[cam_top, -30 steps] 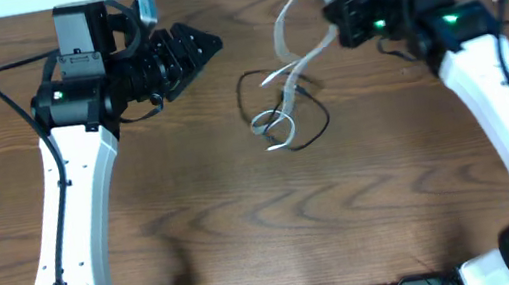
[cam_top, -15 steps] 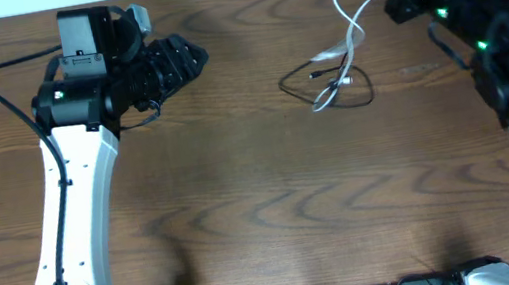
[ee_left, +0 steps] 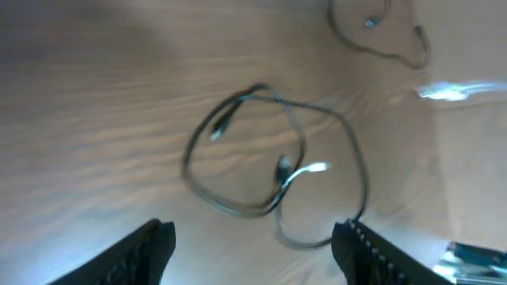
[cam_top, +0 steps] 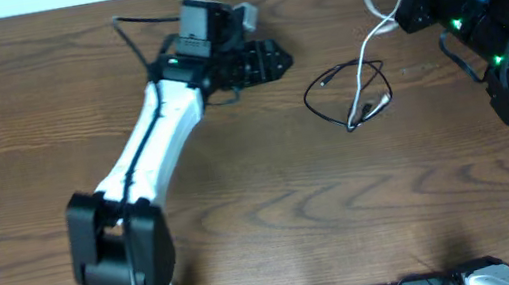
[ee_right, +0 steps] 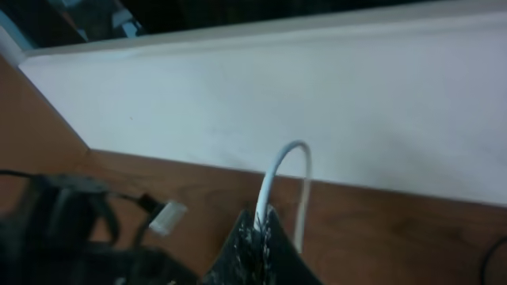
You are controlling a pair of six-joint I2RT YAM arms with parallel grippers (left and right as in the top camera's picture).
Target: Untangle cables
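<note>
The left gripper moves down and back toward the black cable next, onto the loop's side facing its fingers [cam_top: 308,101] [ee_left: 188,164], where the white cable stays clear.
The black cable [cam_top: 324,102] lies in a loose loop on the wooden table, right of centre; it also shows in the left wrist view [ee_left: 238,158]. The white cable [cam_top: 368,45] runs from that loop up to my right gripper [cam_top: 395,12] at the back right, which is shut on it; the right wrist view shows the white cable [ee_right: 273,178] pinched between the fingers [ee_right: 260,233] and arching above them. A white plug end [ee_left: 309,169] lies inside the black loop. My left gripper [cam_top: 278,60] is open and empty, just left of the loop, its fingers [ee_left: 253,249] wide apart.
A white wall [ee_right: 317,103] runs along the table's back edge, close behind my right gripper. The left arm [cam_top: 149,148] stretches diagonally across the left half of the table. A second black cable with plug ends [ee_left: 380,39] lies beyond the loop.
My left gripper has swung right, toward the cables. My right gripper has pulled the white cable further right and back, and the black loop has slid right.
</note>
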